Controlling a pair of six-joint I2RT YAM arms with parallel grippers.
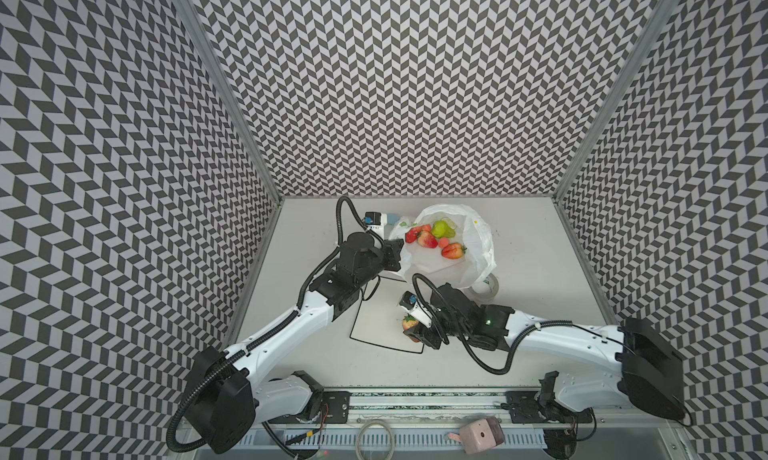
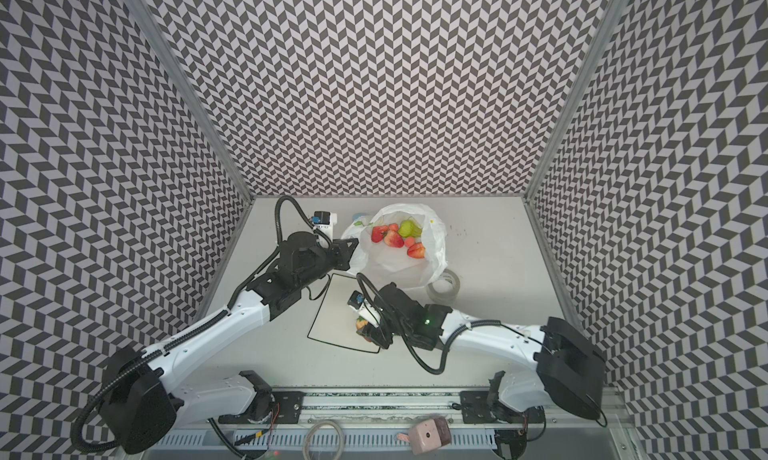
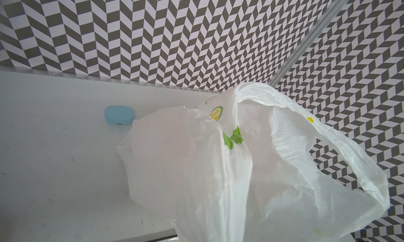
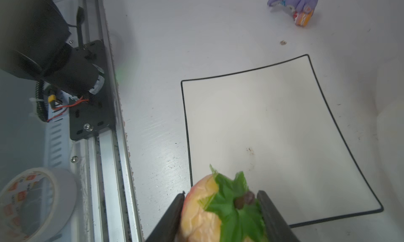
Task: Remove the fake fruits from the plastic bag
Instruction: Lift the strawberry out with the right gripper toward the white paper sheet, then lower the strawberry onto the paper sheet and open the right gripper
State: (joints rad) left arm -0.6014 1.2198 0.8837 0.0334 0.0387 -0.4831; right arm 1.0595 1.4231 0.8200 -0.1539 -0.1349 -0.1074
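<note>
The white paper sheet is empty below the held strawberry, so I need to lower my right gripper toward the sheet's near part and release the fruit there.
The plastic bag (image 1: 478, 237) lies open at the back of the table in both top views. Inside it lie fake fruits: strawberries (image 1: 427, 239), a yellow-green pear (image 1: 440, 229), a small pinkish round fruit (image 1: 444, 242) and another strawberry (image 1: 453, 250). My left gripper (image 1: 399, 256) is shut on the bag's left edge; in the left wrist view the bag (image 3: 196, 164) hides the jaws. My right gripper (image 4: 220, 193) is shut on a strawberry (image 4: 203, 208) with its green top up. It holds the strawberry (image 1: 409, 324) over the near right corner of the white paper sheet.
A clear tape roll (image 1: 486, 287) lies just in front of the bag. A light-blue blob (image 3: 119, 114) sits behind the bag's left side. A purple toy figure (image 4: 295, 2) stands beyond the paper sheet. Patterned walls close three sides; a metal rail (image 4: 109, 164) runs along the front.
</note>
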